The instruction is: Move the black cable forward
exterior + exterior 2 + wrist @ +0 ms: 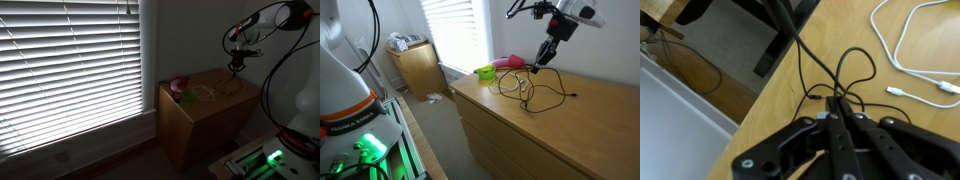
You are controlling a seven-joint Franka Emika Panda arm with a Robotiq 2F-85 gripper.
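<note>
The piece of the black cable in my gripper should go outward and down next, onto bare wood beyond the black cable's loops and away from the white cable.
The black cable lies in loose loops on top of the wooden dresser. One strand rises from the dresser top to my gripper. In the wrist view the fingers are pressed together over the cable's loops, and they look shut on the black cable. In an exterior view the gripper hangs just above the dresser's far end.
A white cable lies beside the black one and also shows in an exterior view. A pink object and a green cup sit at the dresser's window end. A smaller cabinet stands by the window blinds.
</note>
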